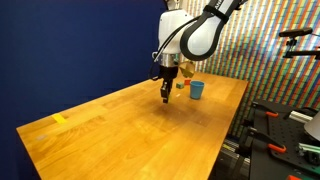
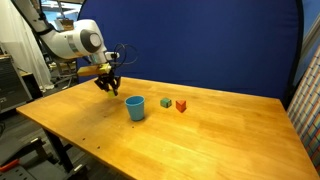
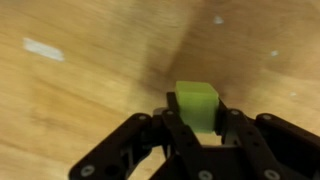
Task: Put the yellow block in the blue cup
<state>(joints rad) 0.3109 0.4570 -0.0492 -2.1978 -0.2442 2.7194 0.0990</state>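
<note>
I will next lift my gripper, move it over the blue cup's opening (image 1: 197, 83) and lower it to let go of the yellow block, because it hangs low beside the cup.
My gripper (image 3: 197, 128) is shut on the yellow block (image 3: 196, 103), a small cube that looks yellow-green in the wrist view. It holds the block a little above the wooden table. In both exterior views the gripper (image 1: 167, 96) (image 2: 107, 87) hangs beside the blue cup (image 1: 197, 89) (image 2: 134, 107), apart from it and not over its mouth. The cup stands upright on the table. The block shows between the fingers in the exterior views.
A small green block (image 2: 165, 102) and a small red block (image 2: 181, 105) sit on the wooden table (image 2: 220, 140) just past the cup. A flat yellow piece (image 1: 58, 119) lies by the table's left edge in the first exterior view. Equipment stands off the table edge (image 1: 285, 130).
</note>
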